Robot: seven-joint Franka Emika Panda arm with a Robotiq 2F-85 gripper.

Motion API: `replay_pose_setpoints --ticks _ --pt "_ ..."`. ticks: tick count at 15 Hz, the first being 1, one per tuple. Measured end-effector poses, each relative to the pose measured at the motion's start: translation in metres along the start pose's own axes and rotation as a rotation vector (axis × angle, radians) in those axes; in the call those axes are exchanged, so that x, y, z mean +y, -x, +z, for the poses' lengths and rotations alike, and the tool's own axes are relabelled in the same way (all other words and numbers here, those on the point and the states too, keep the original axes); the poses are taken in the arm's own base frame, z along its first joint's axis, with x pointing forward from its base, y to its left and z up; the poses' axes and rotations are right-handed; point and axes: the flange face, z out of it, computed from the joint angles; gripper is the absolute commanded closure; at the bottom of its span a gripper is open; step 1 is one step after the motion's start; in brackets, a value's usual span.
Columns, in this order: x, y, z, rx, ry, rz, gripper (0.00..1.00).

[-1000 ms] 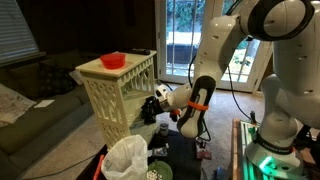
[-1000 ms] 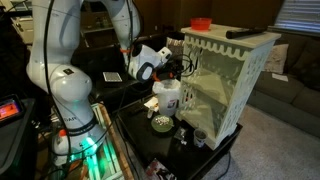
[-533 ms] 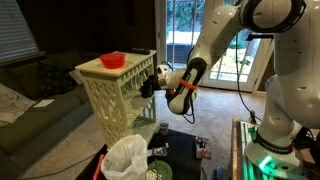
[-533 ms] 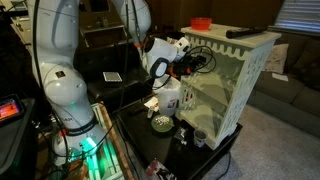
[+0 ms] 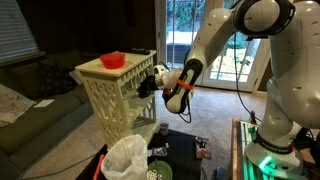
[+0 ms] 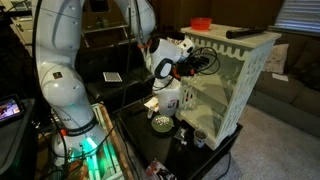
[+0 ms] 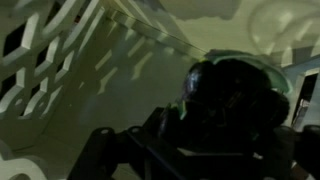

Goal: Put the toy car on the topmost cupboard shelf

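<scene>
The toy car still hangs close under the flat top, so my gripper needs to take it down and outward, deeper into the cabinet, onto the topmost shelf, then release it.
The cream-white cabinet with lattice sides shows in both exterior views. My gripper reaches into its open side just under the flat top, at the level of the topmost cupboard shelf. In the wrist view the gripper is shut on a dark rounded thing, the toy car, inside the cabinet, with a lattice panel to the left. The dark makes it impossible to tell whether the car touches the shelf.
A red bowl and a black remote lie on the cabinet's flat top. A small bowl and a white plastic bag stand on the black table below.
The gripper has risen from the cabinet's middle height to its top opening and moved further into the cabinet, still holding the toy car.
</scene>
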Motion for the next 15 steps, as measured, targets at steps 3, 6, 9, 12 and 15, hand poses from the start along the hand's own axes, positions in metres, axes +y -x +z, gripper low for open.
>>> replay_pose_setpoints --ticks 3,6,9,12,15 --pt "-0.012 0.002 0.025 0.059 -0.035 0.023 0.58" --pt "-0.011 0.016 0.052 0.075 -0.032 0.059 0.58" --pt "-0.006 0.027 0.075 0.099 -0.006 0.087 0.58" --pt "-0.008 0.032 0.098 0.118 0.004 0.087 0.58" --pt "-0.012 0.037 0.119 0.132 0.015 0.082 0.58"
